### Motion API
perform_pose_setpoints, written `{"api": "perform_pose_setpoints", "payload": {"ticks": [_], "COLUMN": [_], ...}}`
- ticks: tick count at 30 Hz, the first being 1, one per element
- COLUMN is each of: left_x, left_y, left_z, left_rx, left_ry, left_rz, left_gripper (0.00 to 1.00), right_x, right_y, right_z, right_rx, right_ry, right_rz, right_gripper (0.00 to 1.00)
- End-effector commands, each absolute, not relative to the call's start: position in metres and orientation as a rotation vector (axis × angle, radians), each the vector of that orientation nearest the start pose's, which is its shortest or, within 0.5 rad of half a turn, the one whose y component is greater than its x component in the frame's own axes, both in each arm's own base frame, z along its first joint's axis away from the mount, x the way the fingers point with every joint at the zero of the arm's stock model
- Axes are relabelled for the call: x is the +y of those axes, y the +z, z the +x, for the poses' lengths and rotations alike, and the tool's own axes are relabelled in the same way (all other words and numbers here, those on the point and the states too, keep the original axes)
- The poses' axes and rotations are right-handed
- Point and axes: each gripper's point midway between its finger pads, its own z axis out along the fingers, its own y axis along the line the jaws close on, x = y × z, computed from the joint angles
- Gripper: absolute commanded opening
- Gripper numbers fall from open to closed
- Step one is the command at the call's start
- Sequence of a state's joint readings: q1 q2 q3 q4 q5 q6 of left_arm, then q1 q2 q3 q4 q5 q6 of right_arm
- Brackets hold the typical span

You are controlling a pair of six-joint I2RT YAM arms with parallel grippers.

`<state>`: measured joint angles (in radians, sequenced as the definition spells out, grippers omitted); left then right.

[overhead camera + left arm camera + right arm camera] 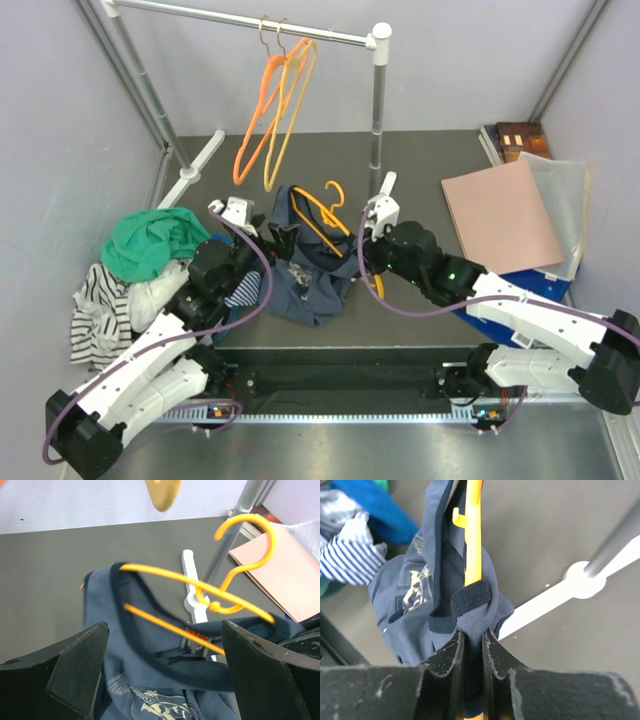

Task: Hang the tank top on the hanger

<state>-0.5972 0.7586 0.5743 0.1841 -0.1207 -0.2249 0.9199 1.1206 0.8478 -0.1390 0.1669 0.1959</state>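
The hanger is inside the tank top, so the robot's right gripper needs to go up and outward to the bare bar by the bar's white corner (351,38) and let go there.
The navy tank top (312,275) lies bunched on the dark table between my arms, with a printed chest and a neck label. The amber hanger (322,215) is threaded through its neck opening, hook up. My right gripper (473,647) is shut on a strap of the tank top (420,595), pinched against the end of the hanger (473,540); it also shows in the top view (367,260). My left gripper (165,675) is open, its fingers (75,665) wide apart just above the tank top (150,680), near the hanger (200,592); it also shows in the top view (278,238).
A clothes rail (240,18) at the back carries a redder orange hanger (258,115) and a yellow one (292,110). Its pole (378,110) and white foot stand behind the tank top. A green garment (150,240) and striped cloth (100,310) lie left; a pink board (500,215) right.
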Motion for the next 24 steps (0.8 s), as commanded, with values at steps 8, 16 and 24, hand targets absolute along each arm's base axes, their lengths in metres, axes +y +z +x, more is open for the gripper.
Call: {"api": "perform_pose_setpoints", "payload": {"ticks": [8, 16, 24], "left_x": [-0.16, -0.149, -0.147], "left_y": [0.296, 0.297, 0.292], "left_z": [0.281, 0.282, 0.284], "left_rx": [1.525, 1.526, 1.533], "left_ry": [-0.498, -0.45, -0.434], "left_rz": [0.136, 0.1, 0.098], "left_gripper": [0.99, 0.99, 0.99], "right_x": [0.251, 0.236, 0.218], "right_y": [0.299, 0.336, 0.377], "right_z": [0.26, 0.263, 0.259], "right_rx": [1.65, 1.6, 1.49], "right_ry": [0.568, 0.537, 0.535], "right_rz": [-0.296, -0.222, -0.167], "right_gripper": [0.0, 0.0, 0.0]}}
